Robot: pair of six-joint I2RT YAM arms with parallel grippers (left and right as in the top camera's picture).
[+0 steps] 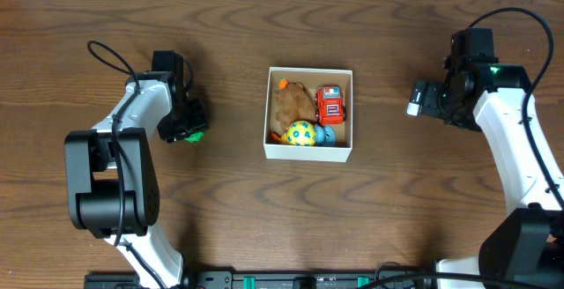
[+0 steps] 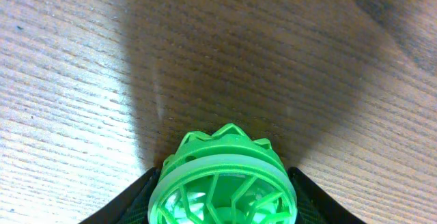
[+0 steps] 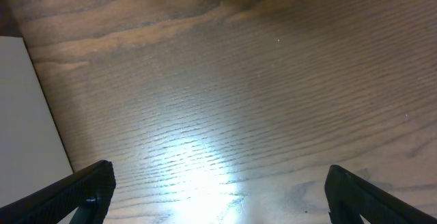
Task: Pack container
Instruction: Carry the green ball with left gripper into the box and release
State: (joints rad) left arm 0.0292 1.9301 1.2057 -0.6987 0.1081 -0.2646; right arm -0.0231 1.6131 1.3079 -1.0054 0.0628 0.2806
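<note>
My left gripper holds the green lattice ball. I will lift it next, then swing it over the container's near corner (image 1: 339,137), beside the blue toy in the container.
The container (image 1: 308,153), a square white-walled box with a tan inside, sits mid-table and holds a brown plush toy (image 1: 293,102), a red toy car (image 1: 330,104), a yellow-green ball (image 1: 300,134) and a blue toy (image 1: 324,135). My left gripper (image 1: 189,130) is left of the container and shut on a green lattice ball (image 2: 222,183), which fills the bottom of the left wrist view just above the wood. My right gripper (image 1: 421,98) is right of the container, open and empty, and its fingers (image 3: 217,190) spread wide over bare wood.
The container's white outer wall (image 3: 24,108) shows at the left edge of the right wrist view. Both arms' bases stand at the front edge of the wooden table (image 1: 264,227). A black rail (image 1: 282,280) runs along the front edge.
</note>
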